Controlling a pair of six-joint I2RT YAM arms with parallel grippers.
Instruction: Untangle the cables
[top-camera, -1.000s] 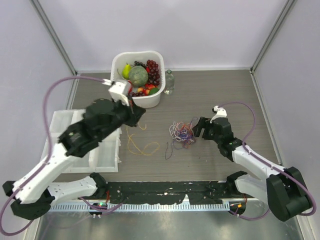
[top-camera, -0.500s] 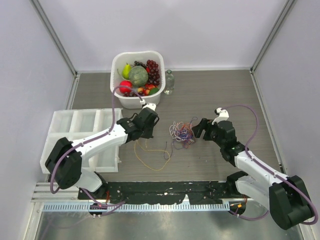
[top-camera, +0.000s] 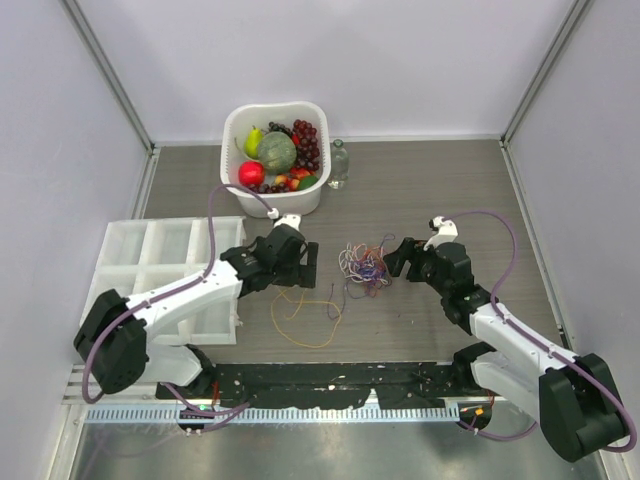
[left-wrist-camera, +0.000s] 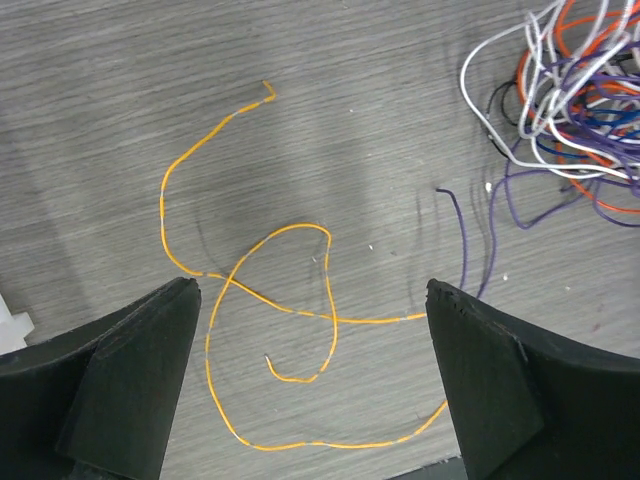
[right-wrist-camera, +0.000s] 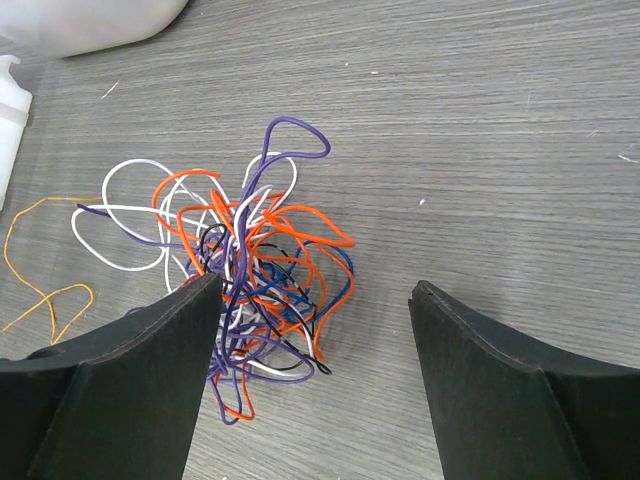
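The robot's left gripper needs to go down next and move back onto the yellow cable's arched loop (top-camera: 302, 293), which lies below the fingers and further back, clear of the tangle (top-camera: 365, 267).
The cables form a small tangle (top-camera: 365, 267) of orange, purple, white and blue wire at the table's middle. One yellow-orange cable (top-camera: 305, 318) lies loose in open loops left of it, apart from the bunch. My left gripper (top-camera: 300, 266) hovers open over this loose cable (left-wrist-camera: 290, 310), with nothing between its fingers (left-wrist-camera: 140, 360). The tangle (left-wrist-camera: 575, 100) shows at the upper right of the left wrist view. My right gripper (top-camera: 397, 256) stands open just right of the tangle (right-wrist-camera: 250, 280). Its left finger (right-wrist-camera: 150, 370) is at the bunch's edge and holds nothing.
A white basket (top-camera: 232, 125) of fruit stands at the back, with a small clear bottle (top-camera: 339, 163) beside it. A white compartment tray (top-camera: 160, 250) lies at the left under my left arm. A black rail (top-camera: 330, 378) runs along the near edge.
My left arm came down from a raised pose to the table and its gripper opened, letting go of the yellow-orange cable, which now lies flat. The right gripper barely moved.
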